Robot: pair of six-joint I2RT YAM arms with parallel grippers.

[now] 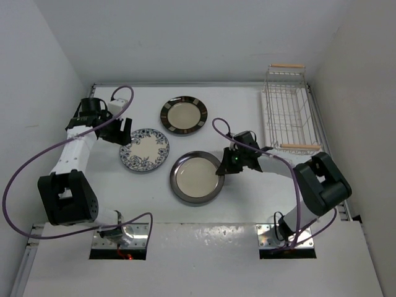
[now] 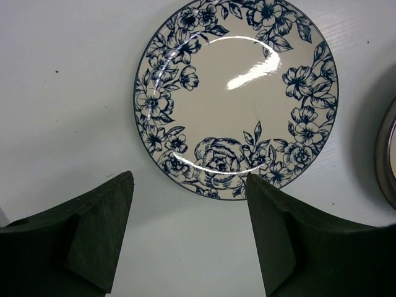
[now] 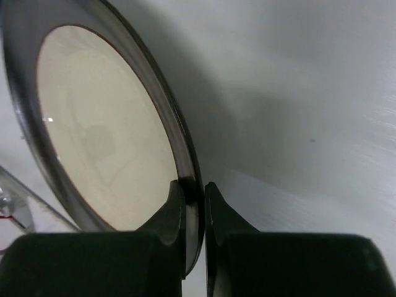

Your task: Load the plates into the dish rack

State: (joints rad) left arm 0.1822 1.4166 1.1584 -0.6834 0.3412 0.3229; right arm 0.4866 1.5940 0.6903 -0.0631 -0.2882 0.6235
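The rack is empty, so the robot's right gripper should next move up and outward, then go down into the rack's long side by the wall and let go of the cream plate.
The cream plate with the plain dark glossy rim is held up off the table, over its middle. My right gripper is shut on its right rim; in the right wrist view the fingers pinch the rim. The white plate with blue flowers lies to its left. My left gripper is open and empty, just beyond that plate's far left edge; the plate fills the left wrist view. The cream plate with the brown rim and pale marks lies further back. The white wire dish rack stands at the back right and holds no plates.
The rack has a wooden handle at its far end and its near end. White walls close in the table on the left, back and right. Purple cables loop from both arms.
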